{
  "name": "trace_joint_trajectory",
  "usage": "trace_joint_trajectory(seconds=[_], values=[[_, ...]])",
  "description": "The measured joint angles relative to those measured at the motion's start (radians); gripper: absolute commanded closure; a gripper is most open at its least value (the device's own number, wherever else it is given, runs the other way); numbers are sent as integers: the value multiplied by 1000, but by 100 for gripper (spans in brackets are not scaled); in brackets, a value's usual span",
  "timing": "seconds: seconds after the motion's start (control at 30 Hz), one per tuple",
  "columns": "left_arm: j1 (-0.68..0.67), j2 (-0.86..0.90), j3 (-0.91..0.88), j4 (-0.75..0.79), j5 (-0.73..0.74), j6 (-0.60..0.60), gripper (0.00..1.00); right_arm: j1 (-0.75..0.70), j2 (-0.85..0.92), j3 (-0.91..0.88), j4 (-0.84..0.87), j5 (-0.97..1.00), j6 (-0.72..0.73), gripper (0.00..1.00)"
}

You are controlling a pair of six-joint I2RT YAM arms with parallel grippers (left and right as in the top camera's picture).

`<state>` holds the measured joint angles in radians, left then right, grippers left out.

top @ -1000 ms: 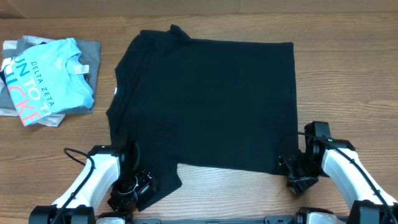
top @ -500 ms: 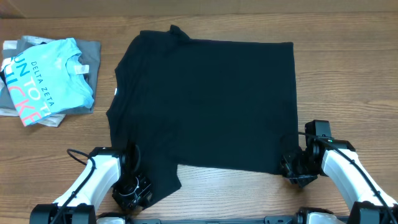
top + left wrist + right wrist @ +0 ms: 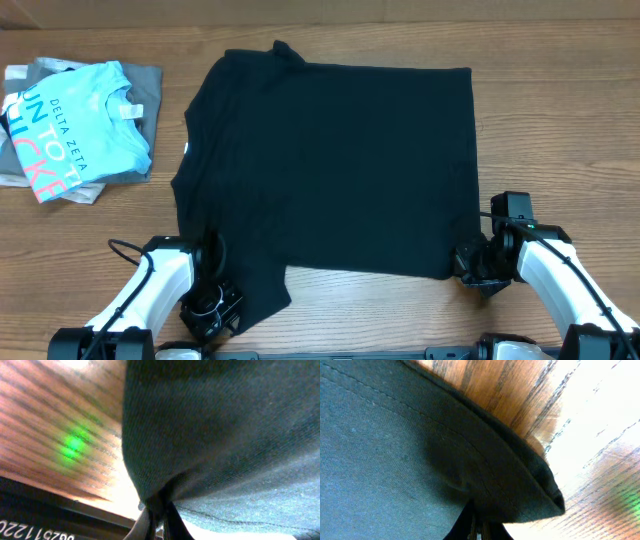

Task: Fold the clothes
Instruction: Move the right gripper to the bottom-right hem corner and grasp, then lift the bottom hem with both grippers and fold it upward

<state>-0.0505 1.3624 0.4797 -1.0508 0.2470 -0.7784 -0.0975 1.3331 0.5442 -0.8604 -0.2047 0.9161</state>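
Note:
The near side of the T-shirt lies unfolded, so the left gripper will lift the T-shirt's pinched sleeve, carry it outward and then release it on the T-shirt beside the white neck tag.
The clothes, a black T-shirt (image 3: 330, 165), lie spread flat on the wooden table with a small white neck tag at the left edge. My left gripper (image 3: 222, 300) sits at the near left sleeve, shut on a pinch of its fabric (image 3: 215, 450). At the near right hem corner my right gripper (image 3: 468, 265) is shut on the shirt's edge (image 3: 485, 475). In both wrist views dark cloth bunches between the closed jaws, left gripper (image 3: 159, 520) and right gripper (image 3: 476, 527).
A light-blue printed T-shirt (image 3: 75, 125) lies on a grey folded shirt (image 3: 145, 85) at the far left. Bare wooden table (image 3: 560, 120) shows right of the black shirt and along the near edge (image 3: 370, 310).
Both grippers have closed from open onto the shirt's fabric, the left on the near sleeve and the right on the near hem corner. The shirt itself lies as before.

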Motion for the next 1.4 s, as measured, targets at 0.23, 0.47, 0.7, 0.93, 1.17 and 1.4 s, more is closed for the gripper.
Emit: trace_joint_trajectory(seconds=[0.23,0.47,0.7,0.93,1.17,1.4], values=[[0,3,92,-144,-40,4,96,0,2,22,-93,41,8,96],[0,3,246,-190,-94,23,96,0,2,117,-130,72,12,96],[0,3,418,-184,-176,45,96,0,2,197,-95,79,15,96],[0,3,550,11,-249,77,96,0,3,230,37,80,14,96],[0,16,554,187,-265,102,96,0,3,230,149,62,0,96],[0,58,554,325,-271,141,96,0,3,230,272,48,0,93]])
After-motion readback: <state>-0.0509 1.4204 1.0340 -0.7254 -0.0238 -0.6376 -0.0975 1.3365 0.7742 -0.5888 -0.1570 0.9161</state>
